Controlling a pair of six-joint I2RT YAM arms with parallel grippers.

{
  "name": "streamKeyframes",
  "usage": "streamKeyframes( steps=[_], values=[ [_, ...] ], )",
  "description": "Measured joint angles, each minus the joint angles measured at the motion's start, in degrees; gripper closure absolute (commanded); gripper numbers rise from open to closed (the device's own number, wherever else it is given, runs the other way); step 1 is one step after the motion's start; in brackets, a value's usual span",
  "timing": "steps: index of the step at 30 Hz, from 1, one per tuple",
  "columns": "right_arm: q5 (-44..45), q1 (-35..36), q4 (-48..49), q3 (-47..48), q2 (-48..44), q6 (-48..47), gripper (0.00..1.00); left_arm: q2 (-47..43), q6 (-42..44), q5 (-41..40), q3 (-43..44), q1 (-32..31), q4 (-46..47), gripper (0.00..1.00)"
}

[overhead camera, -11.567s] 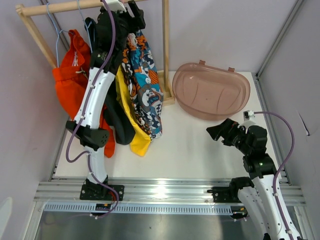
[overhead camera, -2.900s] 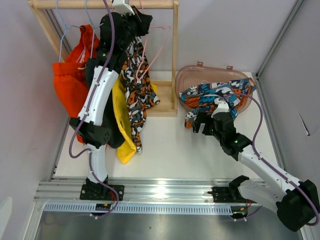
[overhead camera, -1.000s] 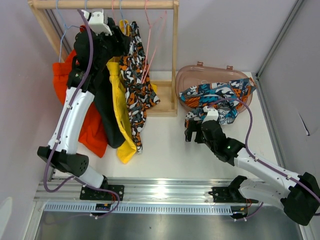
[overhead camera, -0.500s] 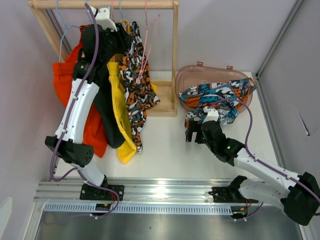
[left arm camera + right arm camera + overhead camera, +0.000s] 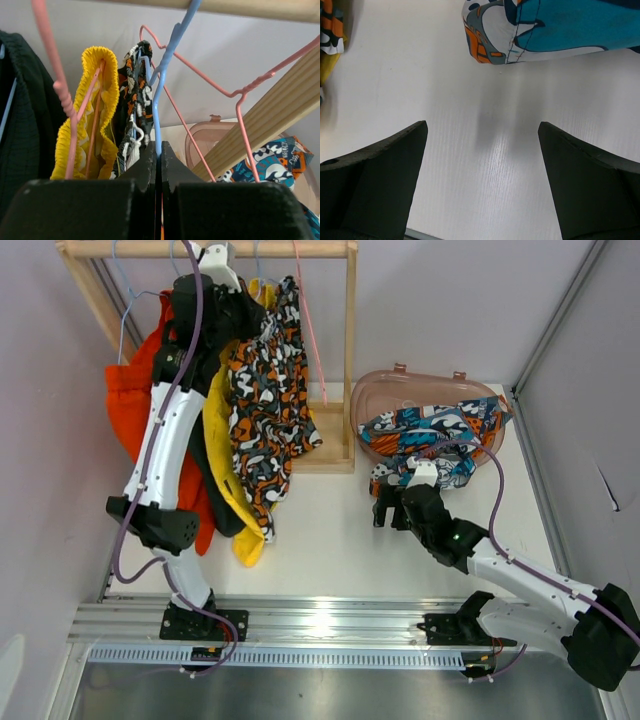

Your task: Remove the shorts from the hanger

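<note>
The near hem of the black-white-orange shorts hangs loose below the held hanger, so the robot's right gripper next needs to lift toward the left in the top view, onto that hem.
My left gripper [image 5: 158,150] is shut on the wire of a blue hanger [image 5: 162,90] just below its hook. That hanger carries the black-white-orange patterned shorts [image 5: 265,400], whose waistband [image 5: 137,95] shows beside the jaws. Yellow shorts [image 5: 225,450] on a pink hanger, black shorts [image 5: 205,495] and orange-red shorts [image 5: 130,410] hang to their left. From above, the left gripper [image 5: 248,312] is high up under the rod. Teal-orange patterned shorts [image 5: 430,435] lie in the basin. My right gripper [image 5: 385,508] hovers open and empty over the table [image 5: 482,132].
A wooden rack with a top rod [image 5: 130,249] and a right post [image 5: 349,340] stands at the back left. An empty pink hanger [image 5: 200,90] hangs right of the blue one. The brown plastic basin [image 5: 400,380] sits at the back right.
My left gripper has closed on the blue hanger's wire, and the arm has shifted left and down. The black-white-orange shorts have swung and spread out. The right arm has moved down and sideways.
</note>
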Motion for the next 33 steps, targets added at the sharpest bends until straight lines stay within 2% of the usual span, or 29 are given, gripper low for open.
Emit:
streamKeyframes(
  steps=[5,9,13,19,23,27,33],
  values=[
    [0.1,0.7,0.1,0.0,-0.1,-0.4,0.01,3.5,-1.2,2.1,10.8,0.0,-7.4,1.0],
    [0.9,6.0,-2.0,5.0,0.3,-2.4,0.0,1.8,-3.1,2.7,10.9,0.0,-5.3,1.0],
    [3.3,15.6,-3.6,21.4,5.0,-5.7,0.01,-2.7,-4.7,2.8,8.4,-0.2,-4.0,1.0],
    [9.0,30.7,-1.5,51.4,19.9,-14.2,0.01,-9.2,-5.9,2.6,1.0,-1.3,-2.3,1.0],
    [10.6,34.3,-0.1,63.5,29.7,-18.2,0.01,-12.1,-6.6,2.6,-3.2,-2.2,-0.9,1.0],
    [11.8,34.7,-0.3,73.9,41.0,-20.2,0.0,-14.6,-7.3,2.7,-7.6,-2.4,0.0,1.0],
    [14.6,34.7,-2.7,82.6,52.8,-22.3,0.01,-17.7,-7.6,2.8,-11.0,-2.4,0.2,1.0]
  ],
)
